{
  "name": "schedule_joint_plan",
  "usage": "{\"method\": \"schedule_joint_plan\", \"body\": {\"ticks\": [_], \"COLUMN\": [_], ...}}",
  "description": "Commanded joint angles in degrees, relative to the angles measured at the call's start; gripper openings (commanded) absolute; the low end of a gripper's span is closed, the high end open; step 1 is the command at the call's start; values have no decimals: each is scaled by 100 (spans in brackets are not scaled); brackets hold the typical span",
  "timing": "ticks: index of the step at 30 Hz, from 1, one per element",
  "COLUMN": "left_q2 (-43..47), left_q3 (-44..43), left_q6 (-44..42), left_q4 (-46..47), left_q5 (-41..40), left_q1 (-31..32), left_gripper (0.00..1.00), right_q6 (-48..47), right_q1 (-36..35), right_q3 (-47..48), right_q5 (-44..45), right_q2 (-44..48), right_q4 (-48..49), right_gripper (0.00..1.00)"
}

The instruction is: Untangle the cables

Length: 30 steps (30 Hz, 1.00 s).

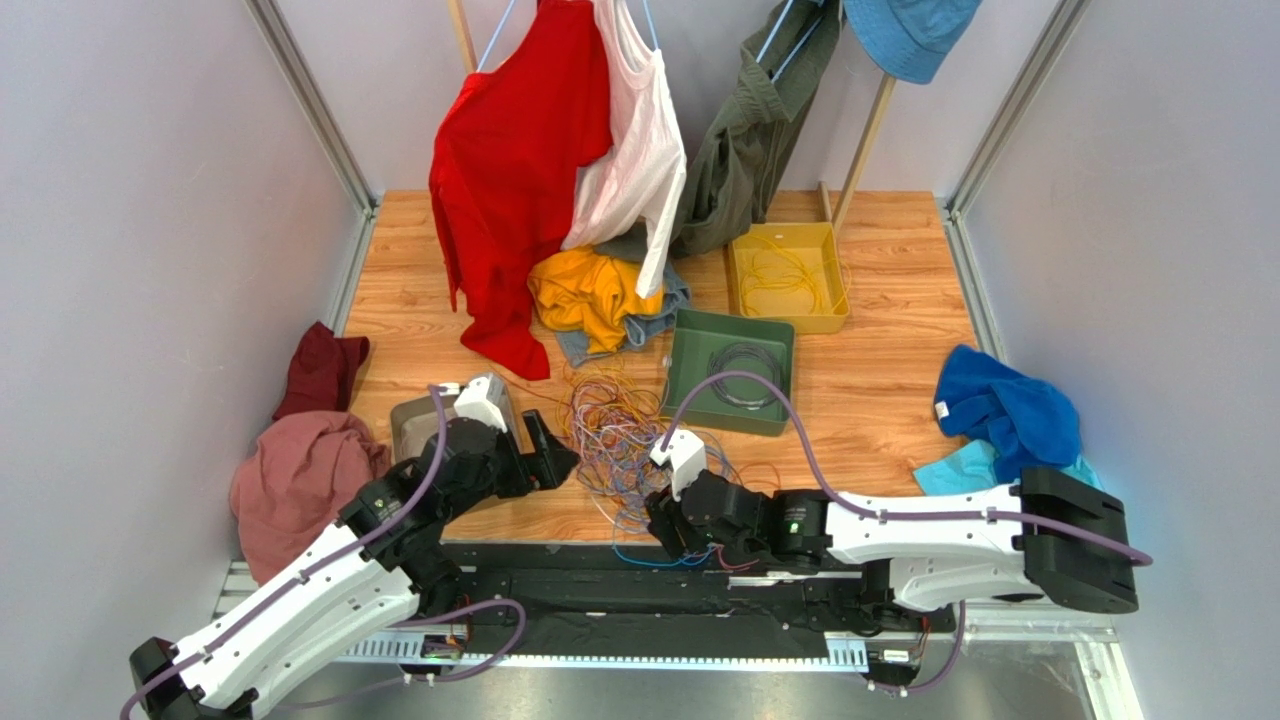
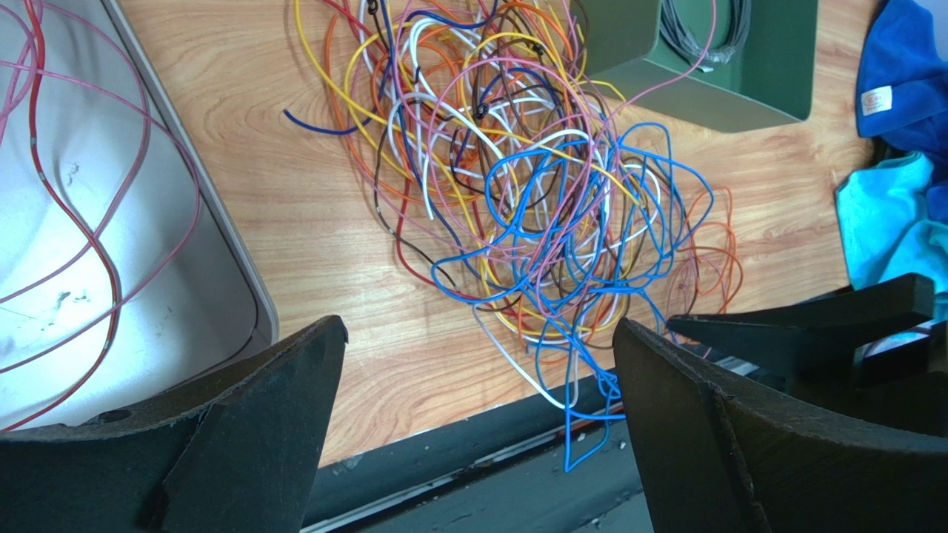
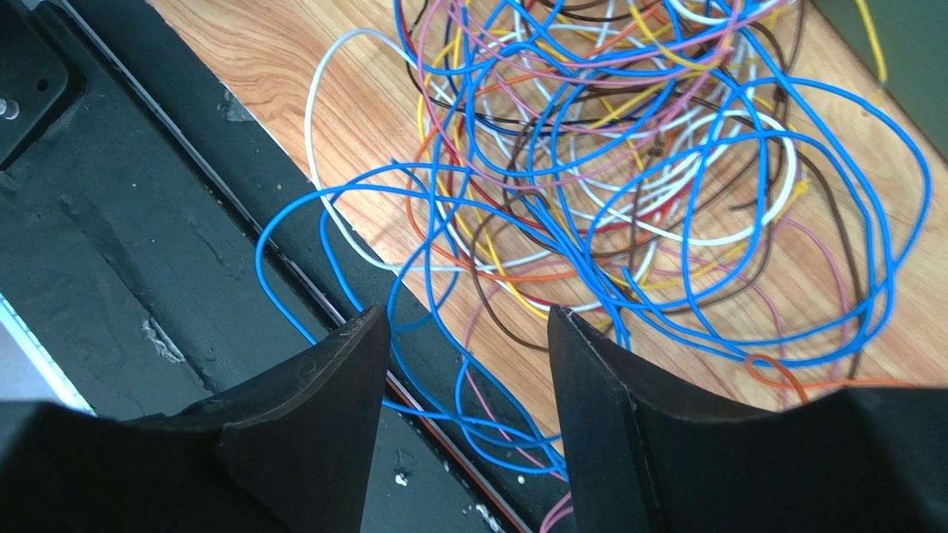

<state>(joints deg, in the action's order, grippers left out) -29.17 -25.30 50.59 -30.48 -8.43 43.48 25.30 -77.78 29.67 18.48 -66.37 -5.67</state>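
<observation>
The blue cable's loose loops stick out of the heap between my open fingers. My right gripper needs to go down next onto the blue cable at the table's near edge (image 1: pixel 675 563) (image 3: pixel 454 353), where those loops are.
The cables (image 1: pixel 619 432) lie as one tangled heap of thin orange, blue, pink, yellow and white wires on the wooden table, just ahead of both arms. In the left wrist view the cables (image 2: pixel 534 189) spread beyond my left gripper (image 2: pixel 479 325), which is wide open and empty over bare wood to the left of the heap. One blue loop (image 2: pixel 579 444) hangs over the table's near edge. My right gripper (image 3: pixel 467 313) is open at the near edge. Blue strands of the cables (image 3: pixel 623 167) pass loosely under its jaws, not pinched. From above, the left gripper (image 1: pixel 552 450) and right gripper (image 1: pixel 661 513) flank the heap.
A grey tray (image 2: pixel 228 261) holding pink and red wires sits left of the heap. A green tray (image 1: pixel 679 368) with a dark coil and a yellow tray (image 1: pixel 836 278) stand behind. Hanging shirts (image 1: pixel 519 165), a yellow garment (image 1: pixel 586 293) and cloth piles (image 1: pixel 301 473) (image 1: pixel 1007 413) line the sides. A black rail (image 1: pixel 601 578) edges the table.
</observation>
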Motion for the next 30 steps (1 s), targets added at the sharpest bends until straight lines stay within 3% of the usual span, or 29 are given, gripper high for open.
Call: {"method": "schedule_joint_plan", "body": {"ticks": [1,8,9,10,13,15,20,24,28,30], "left_q2": [17,52,69,69,69,113,253,446,772,903], "left_q3": [69,166,192,192,210,218,140,-54,86,261], "left_q6": [135,206,215,215,197,197,74,-119,-216,-286], "left_q4": [200,244,253,270,279,253,244,402,1094,1447], "left_q5": [87,122,131,148,183,192,87,-45,-177,-37], "left_q1": [28,20,20,20,20,20,20,20,20,20], "left_gripper": [99,99,99,99,97,95,92,99,99,99], "right_q6": [-104,-139,-148,-105,10,-7,-551,-1385,-1791,-1879], "right_q1": [-53,-106,-106,-106,-115,-115,-203,-211,-211,-220], "right_q3": [143,450,530,583,566,618,1434,2778,4420,4792], "right_q5": [-152,-573,-565,-530,-276,75,962,1167,1088,1018], "right_q2": [-472,-1070,-1367,-1483,-1424,-943,717,1467,1425,1329], "right_q4": [418,586,341,286,286,42,-1127,-2103,-2859,-3141], "right_gripper": [56,52,48,34,9,0,0,0,0,0]}}
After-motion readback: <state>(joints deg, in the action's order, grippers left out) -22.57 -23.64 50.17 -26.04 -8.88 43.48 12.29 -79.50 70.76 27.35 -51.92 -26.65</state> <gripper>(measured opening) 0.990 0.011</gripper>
